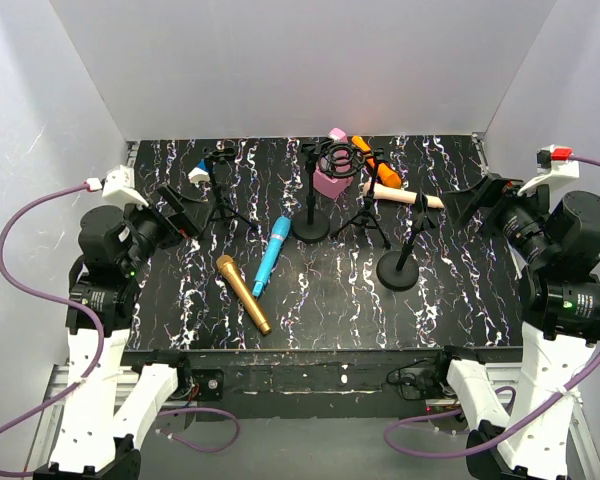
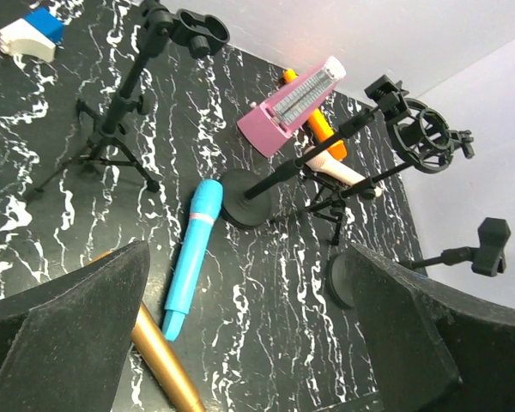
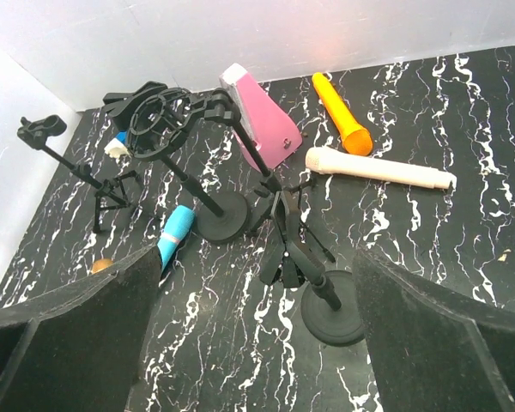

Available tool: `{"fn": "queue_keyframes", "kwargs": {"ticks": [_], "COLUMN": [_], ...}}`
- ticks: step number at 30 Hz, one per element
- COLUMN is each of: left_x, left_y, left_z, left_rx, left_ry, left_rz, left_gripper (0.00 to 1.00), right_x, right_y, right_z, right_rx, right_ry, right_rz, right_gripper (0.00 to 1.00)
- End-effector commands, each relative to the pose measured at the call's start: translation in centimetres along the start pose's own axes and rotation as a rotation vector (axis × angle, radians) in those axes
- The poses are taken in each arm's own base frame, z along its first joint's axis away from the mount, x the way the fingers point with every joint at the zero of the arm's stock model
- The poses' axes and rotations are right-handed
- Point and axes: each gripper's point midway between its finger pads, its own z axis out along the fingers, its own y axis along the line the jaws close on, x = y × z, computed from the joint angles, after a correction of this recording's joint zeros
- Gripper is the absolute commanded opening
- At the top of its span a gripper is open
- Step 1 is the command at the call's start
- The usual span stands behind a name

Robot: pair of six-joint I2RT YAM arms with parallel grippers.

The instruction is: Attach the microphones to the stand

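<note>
Next I will move my left gripper to the right in the top view and down astride the cyan-blue microphone's handle, as bare table on both sides leaves its fingers room.
Four microphones lie on the black marbled table (image 1: 450, 300). The cyan-blue one (image 1: 271, 256) (image 2: 193, 253) and the gold one (image 1: 243, 293) (image 2: 159, 360) are left of centre. The orange one (image 1: 377, 163) (image 3: 342, 113) and the pale pink-beige one (image 1: 405, 197) (image 3: 378, 167) lie at the back right. Among them stand a tripod stand with a ring mount (image 1: 310, 225), two round-base clip stands and another tripod stand (image 1: 398, 270) (image 3: 330, 318). My left gripper (image 1: 175, 215) (image 2: 249, 343) hovers open at the left edge. My right gripper (image 1: 475, 205) (image 3: 257, 343) is open at the right edge. Both are empty.
A pink pyramid metronome (image 1: 330, 178) (image 3: 257, 116) stands behind the ring-mount stand. A small blue and white block (image 1: 198, 170) (image 2: 33, 34) sits at the back left. White walls close in the table on three sides.
</note>
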Motion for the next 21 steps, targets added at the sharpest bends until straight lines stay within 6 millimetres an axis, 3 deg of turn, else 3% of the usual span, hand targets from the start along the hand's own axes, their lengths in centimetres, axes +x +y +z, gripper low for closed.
{"fn": "queue_keyframes", "kwargs": {"ticks": [1, 12, 15, 18, 21], "left_x": [0.1, 5.5, 7.3, 9.2, 10.2], "left_y": [-1.6, -0.8, -0.5, -0.9, 0.1], "left_z": [-0.3, 2.2, 2.8, 3.1, 3.0], "left_rx": [0.061, 0.085, 0.086, 0.124, 0.078], "left_ry": [0.033, 0.243, 0.33, 0.453, 0.505], "left_rz": [-0.056, -0.213, -0.24, -0.255, -0.217], "left_gripper": [0.98, 0.98, 0.98, 0.98, 0.98], "right_x": [-0.8, 0.3, 1.3, 3.3, 4.5], "right_y": [0.4, 2.1, 2.6, 4.3, 4.7], "right_z": [-0.4, -0.3, -0.3, -1.4, -2.2], "right_rx": [-0.009, -0.147, -0.226, -0.412, -0.48], "right_ry": [-0.027, 0.017, 0.036, 0.081, 0.122], "right_rz": [0.003, -0.096, -0.213, -0.444, -0.531], "right_gripper": [0.98, 0.98, 0.98, 0.98, 0.98]}}
